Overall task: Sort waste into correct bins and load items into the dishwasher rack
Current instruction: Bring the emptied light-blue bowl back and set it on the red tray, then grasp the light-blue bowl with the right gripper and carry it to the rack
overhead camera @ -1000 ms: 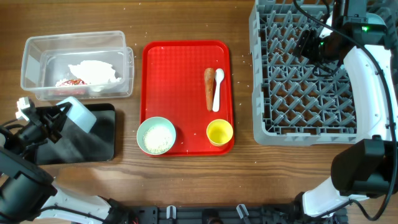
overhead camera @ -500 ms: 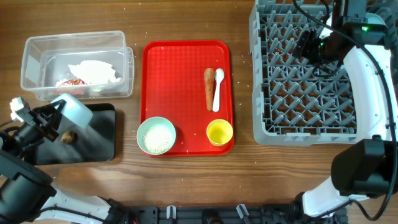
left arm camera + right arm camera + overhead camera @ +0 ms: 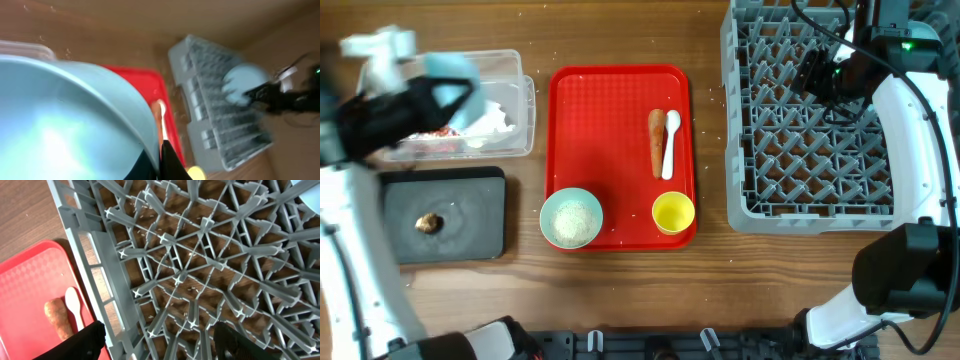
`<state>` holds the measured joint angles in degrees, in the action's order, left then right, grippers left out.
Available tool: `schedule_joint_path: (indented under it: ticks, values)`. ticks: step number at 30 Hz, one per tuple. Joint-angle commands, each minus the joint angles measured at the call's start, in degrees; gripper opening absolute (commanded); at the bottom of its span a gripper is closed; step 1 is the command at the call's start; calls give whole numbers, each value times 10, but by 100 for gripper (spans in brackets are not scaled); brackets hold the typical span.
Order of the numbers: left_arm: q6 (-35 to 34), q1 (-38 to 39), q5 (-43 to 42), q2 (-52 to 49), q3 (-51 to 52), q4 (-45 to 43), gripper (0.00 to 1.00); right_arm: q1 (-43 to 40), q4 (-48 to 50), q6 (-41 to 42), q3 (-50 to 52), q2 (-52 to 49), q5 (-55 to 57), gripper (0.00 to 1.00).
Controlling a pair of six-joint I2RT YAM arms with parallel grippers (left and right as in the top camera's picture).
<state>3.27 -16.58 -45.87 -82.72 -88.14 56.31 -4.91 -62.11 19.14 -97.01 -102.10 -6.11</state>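
Note:
The left gripper carries the bowl down onto the red tray's bare part [image 3: 607, 130] next and releases it, as that lies below the gripper, to its right in the overhead view.
My left gripper [image 3: 425, 92] is shut on the rim of an empty pale blue bowl [image 3: 452, 72] and holds it, blurred, above the clear tub [image 3: 370, 75]. The bowl fills the left wrist view [image 3: 65, 115], with a finger [image 3: 170, 162] on its rim. The tub holds the napkin [image 3: 495, 118] and wrapper [image 3: 442, 132]. A small brown lump [image 3: 428, 222] lies on the black tray [image 3: 470, 215]. My right gripper [image 3: 160, 347] is open and empty over the grey rack [image 3: 800, 150]. A pale blue round shape [image 3: 243, 84] sits at the rack beside the right arm.
The red tray [image 3: 610, 110] holds a carrot stick [image 3: 657, 140], a white spoon [image 3: 670, 145], a pale green bowl of rice grains [image 3: 571, 218] and a yellow cup [image 3: 673, 212]. Loose grains lie under the rack grid [image 3: 190, 287].
My left arm has risen from the black tray and swung back over the clear tub with the bowl. The brown lump now lies on the black tray. The right arm has not moved.

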Motion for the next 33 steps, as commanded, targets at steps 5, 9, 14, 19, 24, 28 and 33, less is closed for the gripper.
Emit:
schedule_joint_path:
  ticks: [5, 9, 14, 19, 24, 28, 33]
  values:
    - [-127, 329, 520, -133, 2, -73, 4, 4, 1, -9, 0, -3, 7, 72]
    - [-147, 388, 514, -236, 2, -77, 4, 5, 1, -10, 0, -3, 7, 73]
    - [-159, 443, 513, -313, 2, -96, 4, 5, -1, -11, 0, -3, 1, 73]
    - [-161, 458, 513, -320, 2, -114, 26, 5, -2, -11, 0, -3, -7, 74]
    - [-206, 425, 512, -301, -18, -102, 42, 5, 18, -27, 0, -3, -43, 77]
    - [-221, 357, 446, -234, -80, -76, 62, 18, 46, -41, 0, -3, -122, 79]
    - [-272, 243, 395, -134, -101, -48, 83, 121, 111, -39, 0, -9, -135, 78]
